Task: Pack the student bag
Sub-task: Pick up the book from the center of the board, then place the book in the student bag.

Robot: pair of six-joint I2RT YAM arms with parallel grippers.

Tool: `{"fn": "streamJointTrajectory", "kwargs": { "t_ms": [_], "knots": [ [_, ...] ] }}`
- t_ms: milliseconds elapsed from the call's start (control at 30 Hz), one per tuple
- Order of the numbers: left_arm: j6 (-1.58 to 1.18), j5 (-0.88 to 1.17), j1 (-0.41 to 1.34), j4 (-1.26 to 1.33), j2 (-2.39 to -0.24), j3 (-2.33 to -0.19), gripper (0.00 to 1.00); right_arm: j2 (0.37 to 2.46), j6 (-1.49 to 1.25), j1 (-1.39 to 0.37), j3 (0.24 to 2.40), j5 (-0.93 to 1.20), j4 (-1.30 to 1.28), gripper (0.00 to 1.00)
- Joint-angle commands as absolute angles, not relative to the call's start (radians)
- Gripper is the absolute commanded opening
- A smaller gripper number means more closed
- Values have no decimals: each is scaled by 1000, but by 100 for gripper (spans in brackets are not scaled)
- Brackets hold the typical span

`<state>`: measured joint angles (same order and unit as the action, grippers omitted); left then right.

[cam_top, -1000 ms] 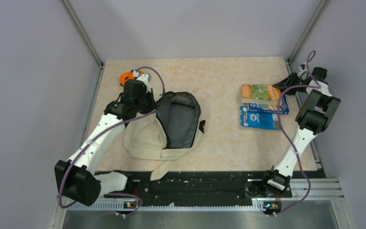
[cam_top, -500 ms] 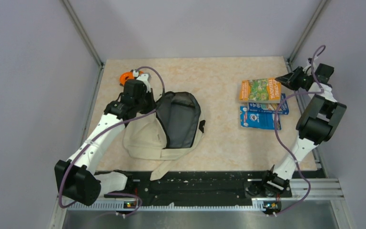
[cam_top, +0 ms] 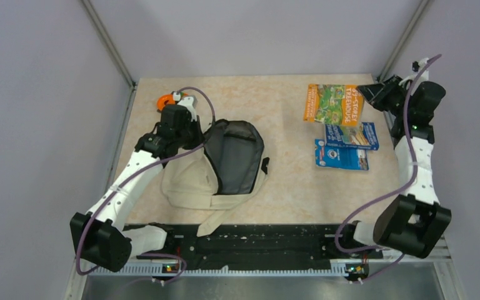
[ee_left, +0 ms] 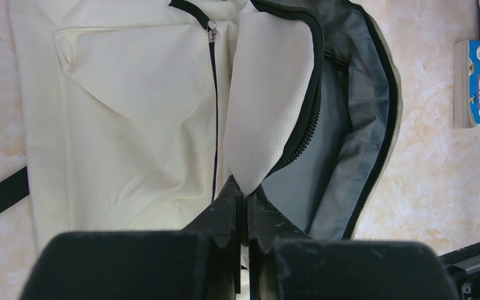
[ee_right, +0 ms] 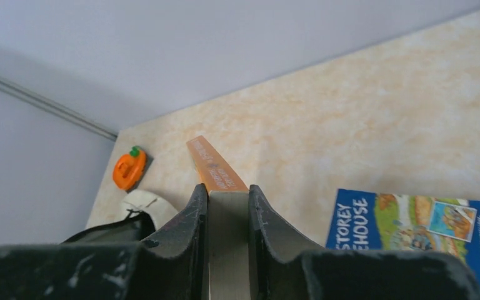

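Note:
My right gripper will move back and down toward the bag (cam_top: 194, 178), since the flap is held up. It will then slide the orange book onto the grey lining (cam_top: 234, 156) and let it go.
The cream student bag (cam_top: 194, 178) lies at the left of the table, its main pocket unzipped and the dark grey lining (cam_top: 234, 156) showing. My left gripper (cam_top: 176, 119) is shut on the bag's white flap (ee_left: 269, 106) and holds the opening up; in the left wrist view my left gripper (ee_left: 244, 194) pinches the flap's tip. My right gripper (cam_top: 370, 94) is shut on the orange book (cam_top: 334, 103) and holds it lifted at the far right; in the right wrist view my right gripper (ee_right: 226, 194) clamps the book's page edge (ee_right: 228, 219).
Two blue books (cam_top: 344, 145) lie on the table at the right, below the lifted book; one shows in the right wrist view (ee_right: 412, 225). An orange pumpkin-shaped thing (cam_top: 164, 100) sits at the far left by the bag. Walls and rails enclose the table.
My right gripper has lifted the orange book off the blue books and carried it up and toward the far side. The left gripper holds the flap still.

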<state>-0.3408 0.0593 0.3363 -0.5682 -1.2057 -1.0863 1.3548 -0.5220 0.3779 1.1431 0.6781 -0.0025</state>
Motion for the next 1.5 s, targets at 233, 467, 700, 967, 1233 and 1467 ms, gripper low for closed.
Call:
{"fn": "streamJointTrajectory", "kwargs": {
  "t_ms": [233, 467, 700, 967, 1233, 1467],
  "knots": [
    [-337, 60, 331, -509, -1138, -1083, 0, 1026, -707, 16, 994, 501, 107, 0],
    [-333, 60, 331, -501, -1133, -1078, 0, 1023, -805, -282, 832, 355, 226, 0],
    [-332, 65, 331, -502, -1144, -1077, 0, 1241, -825, -451, 728, 324, 404, 0],
    [-328, 62, 331, -504, -1161, -1077, 0, 1516, -749, -467, 641, 376, 611, 0],
    [-328, 57, 331, -506, -1161, -1077, 0, 1590, -765, -469, 533, 454, 732, 70],
    [-333, 74, 331, -503, -1167, -1077, 0, 1647, -775, -475, 467, 511, 800, 79]
  ]
}}
